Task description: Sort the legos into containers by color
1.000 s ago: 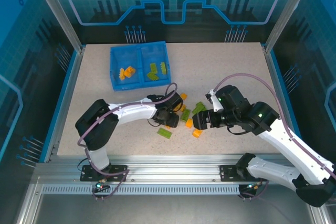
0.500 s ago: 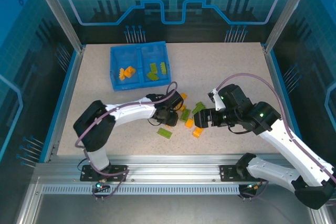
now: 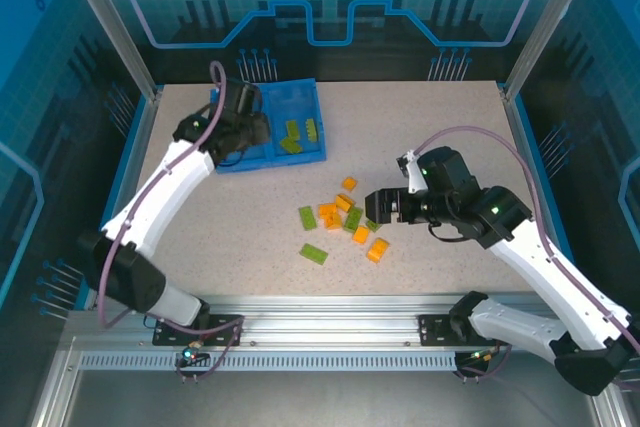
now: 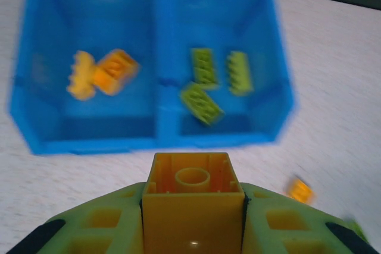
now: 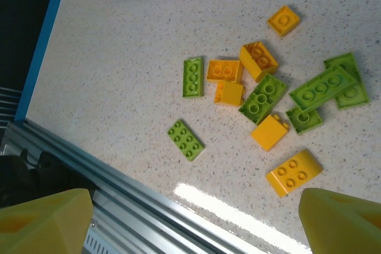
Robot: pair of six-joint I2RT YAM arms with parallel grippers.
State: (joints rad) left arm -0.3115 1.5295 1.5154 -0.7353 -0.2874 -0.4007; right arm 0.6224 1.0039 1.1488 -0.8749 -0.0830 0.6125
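The orange brick will go among its own color next: I will lower my left gripper between the blue sides of the tray's section holding orange bricks below it and release the brick there.
My left gripper hangs over the left compartment of the blue tray and is shut on an orange brick, held underside up. In the left wrist view the tray lies just ahead, with two orange bricks in its left compartment and three green bricks in its right. Loose orange and green bricks lie at mid-table. My right gripper is open at the pile's right edge. Its wrist view shows the pile beyond open fingers.
A flat green brick and an orange brick lie nearest the table's front edge, beside the metal rail. One small orange brick sits apart behind the pile. Blue frame walls enclose the table.
My left arm has swung from the pile up and left to the tray, carrying the orange brick. The right gripper has shifted slightly back along the pile's right side.
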